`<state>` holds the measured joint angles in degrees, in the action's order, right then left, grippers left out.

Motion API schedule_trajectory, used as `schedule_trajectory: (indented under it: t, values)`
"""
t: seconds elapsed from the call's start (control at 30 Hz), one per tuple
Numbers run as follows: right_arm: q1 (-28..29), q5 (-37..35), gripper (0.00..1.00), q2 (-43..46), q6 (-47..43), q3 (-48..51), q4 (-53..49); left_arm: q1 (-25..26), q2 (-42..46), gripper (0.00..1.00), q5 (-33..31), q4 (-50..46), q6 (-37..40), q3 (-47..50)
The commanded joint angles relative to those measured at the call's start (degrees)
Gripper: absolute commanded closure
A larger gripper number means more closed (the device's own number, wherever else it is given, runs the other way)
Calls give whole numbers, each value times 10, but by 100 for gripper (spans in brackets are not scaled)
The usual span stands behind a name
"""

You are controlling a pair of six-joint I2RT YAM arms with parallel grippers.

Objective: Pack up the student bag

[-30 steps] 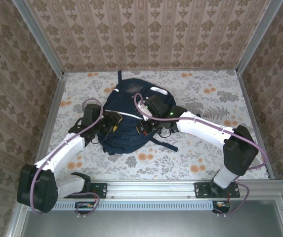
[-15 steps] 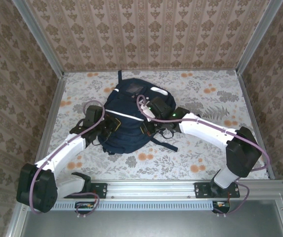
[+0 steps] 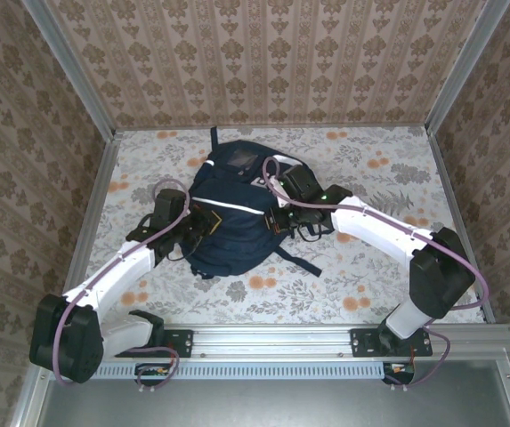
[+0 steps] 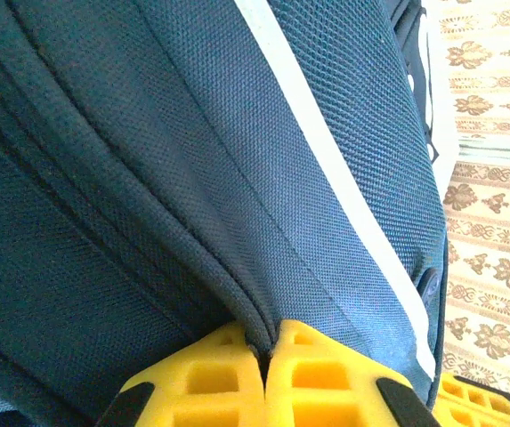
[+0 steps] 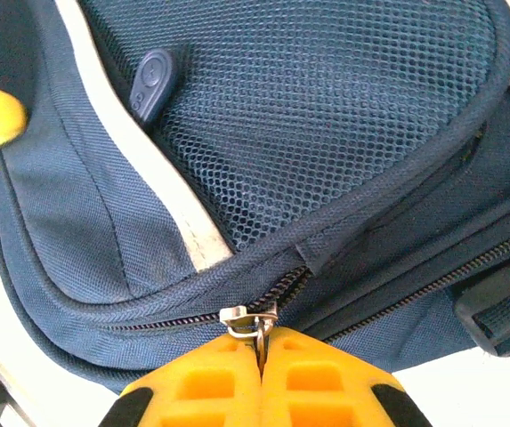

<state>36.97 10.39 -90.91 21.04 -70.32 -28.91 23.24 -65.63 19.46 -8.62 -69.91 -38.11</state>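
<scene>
The zipper's tabbed end is just outward, so my right gripper will next pull outward along the mesh pocket's edge and release the metal zipper pull (image 5: 256, 320).
The student bag (image 3: 237, 213), dark navy with a white stripe, lies flat in the middle of the table. My left gripper (image 3: 208, 222) presses against its left side and is shut on a fold of the bag's fabric (image 4: 253, 313) at a piped seam. My right gripper (image 3: 277, 216) is at the bag's right side, shut on the metal zipper pull (image 5: 256, 320). The zipper (image 5: 174, 322) reads closed to the left of the slider and slightly parted to its right. A mesh pocket (image 5: 326, 116) lies above it.
A navy strap (image 3: 297, 262) trails from the bag toward the near right. A top loop (image 3: 215, 138) points to the back wall. Patterned walls enclose the floral table (image 3: 370, 267) on three sides; the arms' rail (image 3: 272, 338) runs along the near edge.
My right gripper has moved right and toward the back along the bag's right edge, drawing the zipper pull with it. The left gripper has kept its hold in place.
</scene>
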Motion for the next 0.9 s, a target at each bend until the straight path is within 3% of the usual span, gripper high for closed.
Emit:
schedule_trajectory:
  t: [0.0, 0.1, 0.23, 0.3, 0.53, 0.7, 0.87]
  values:
    - [-45, -109, 100, 8, 49, -22, -47, -9, 12, 100, -33, -52, 48, -3]
    - [-57, -103, 100, 24, 54, -19, -52, -9, 10, 99, -21, -52, 64, -13]
    - [-76, -75, 100, 40, 45, -17, -61, -13, 3, 47, -5, -100, 122, -65]
    - [-88, -78, 100, 35, 44, -25, -71, -14, 0, 40, -25, -145, 156, -97]
    - [-138, -78, 100, -21, 48, -62, -41, -53, 10, 33, -58, -173, 200, -135]
    - [-125, 17, 100, -60, 51, -90, 10, -81, 10, 29, -84, -179, 226, -142]
    - [-92, 47, 100, -92, 42, -109, 30, -94, 0, 20, -134, -178, 292, -154]
